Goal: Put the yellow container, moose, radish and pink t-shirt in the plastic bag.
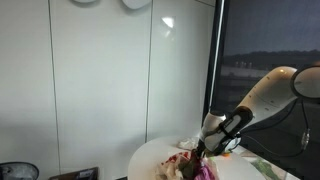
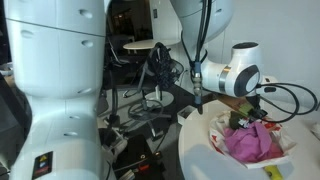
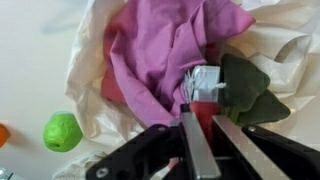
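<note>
My gripper needs to lower the radish into the bag next and let it go, as the radish still hangs over the bag and the bag's space beside the pink t-shirt is below my gripper.
In the wrist view my gripper [image 3: 202,113] is shut on the radish [image 3: 206,97], a red plush body with a white fringe and dark green leaves [image 3: 248,88]. It holds the radish over the open white plastic bag [image 3: 88,62]. The pink t-shirt [image 3: 165,45] lies crumpled inside the bag, right beside the radish. In both exterior views the gripper [image 1: 203,150] [image 2: 240,118] hangs low over the bag [image 2: 215,137], with the t-shirt [image 2: 250,141] showing pink. The yellow container lies on the table by the bag, and the moose is not clearly in view.
The bag sits on a round white table [image 1: 150,155] [image 2: 200,160]. A lime-green round object [image 3: 62,131] and a bit of something orange [image 3: 3,133] lie on the table beside the bag. White wall panels stand behind the table [image 1: 100,80].
</note>
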Available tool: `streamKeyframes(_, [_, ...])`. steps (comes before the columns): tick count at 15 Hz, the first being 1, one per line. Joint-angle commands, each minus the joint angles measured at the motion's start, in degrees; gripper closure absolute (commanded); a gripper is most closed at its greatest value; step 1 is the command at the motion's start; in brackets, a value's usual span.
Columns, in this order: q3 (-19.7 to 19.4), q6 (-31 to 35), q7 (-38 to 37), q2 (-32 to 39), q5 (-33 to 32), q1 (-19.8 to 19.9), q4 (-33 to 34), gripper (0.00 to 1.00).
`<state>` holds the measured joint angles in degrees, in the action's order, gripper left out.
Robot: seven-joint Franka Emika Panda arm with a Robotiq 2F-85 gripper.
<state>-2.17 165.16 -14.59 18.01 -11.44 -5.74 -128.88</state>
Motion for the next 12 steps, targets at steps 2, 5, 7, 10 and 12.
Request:
streamKeyframes(2, [-10.66, 1.26, -7.08, 5.62, -7.15, -6.80, 4.54, 0.95])
streamKeyframes(5, [-10.61, -1.36, -6.28, 7.46, -5.38, -7.75, 5.00, 0.95])
streamKeyframes(7, [-9.10, -1.96, -4.97, 7.98, -4.55, -7.93, 4.74, 0.95])
streamKeyframes(10, [-8.82, -1.14, -5.10, 10.51, -5.30, -9.53, 6.74, 0.95])
streamKeyframes(12, [-9.35, -2.95, -5.40, 13.48, -5.19, -10.32, 9.72, 0.95])
